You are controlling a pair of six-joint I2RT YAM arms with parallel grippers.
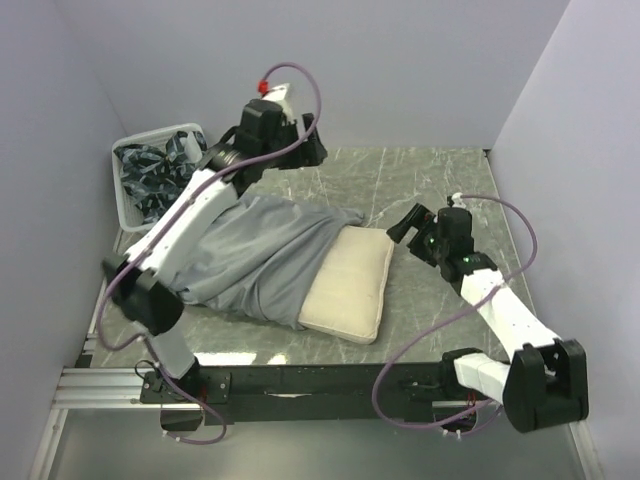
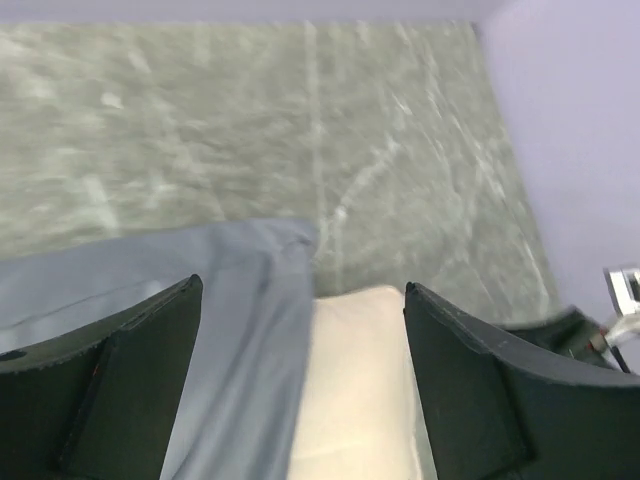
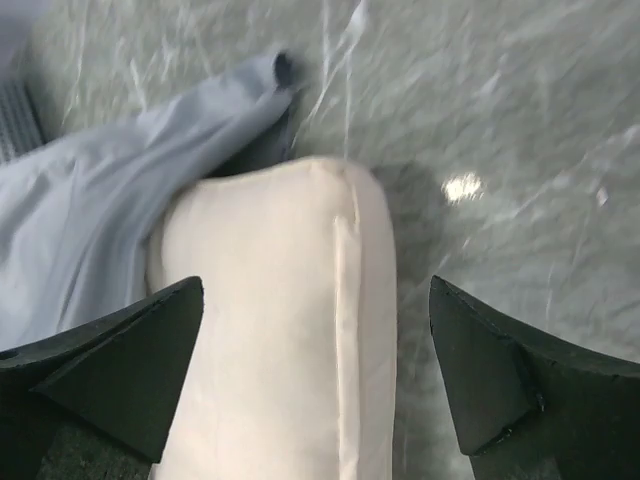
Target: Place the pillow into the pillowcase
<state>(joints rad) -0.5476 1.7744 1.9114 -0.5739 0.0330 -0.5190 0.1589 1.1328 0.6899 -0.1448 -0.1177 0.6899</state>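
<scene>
I need to move my left gripper down and back onto the pillowcase's edge along the pillow next, as that loose fold overlaps the pillow far below the gripper.
The cream pillow (image 1: 350, 285) lies flat at the table's middle front with a plain face up; no bear print shows. The grey pillowcase (image 1: 255, 250) lies wrinkled to its left and overlaps the pillow's left edge. My left gripper (image 1: 313, 150) is open and empty, high above the far tip of the pillowcase. In the left wrist view the left gripper (image 2: 303, 285) frames the pillowcase (image 2: 200, 290) and the pillow (image 2: 360, 390) far below. My right gripper (image 1: 405, 225) is open and empty, just over the pillow's far right corner. The right wrist view shows the right gripper (image 3: 315, 290) spanning the pillow (image 3: 270, 330), with the pillowcase (image 3: 100, 210) at left.
A white basket (image 1: 125, 205) with dark blue-and-white patterned cloths (image 1: 155, 175) stands at the back left, beside the left arm. Lilac walls close in the table at left, back and right. Green marbled tabletop (image 1: 440, 180) shows at the back right.
</scene>
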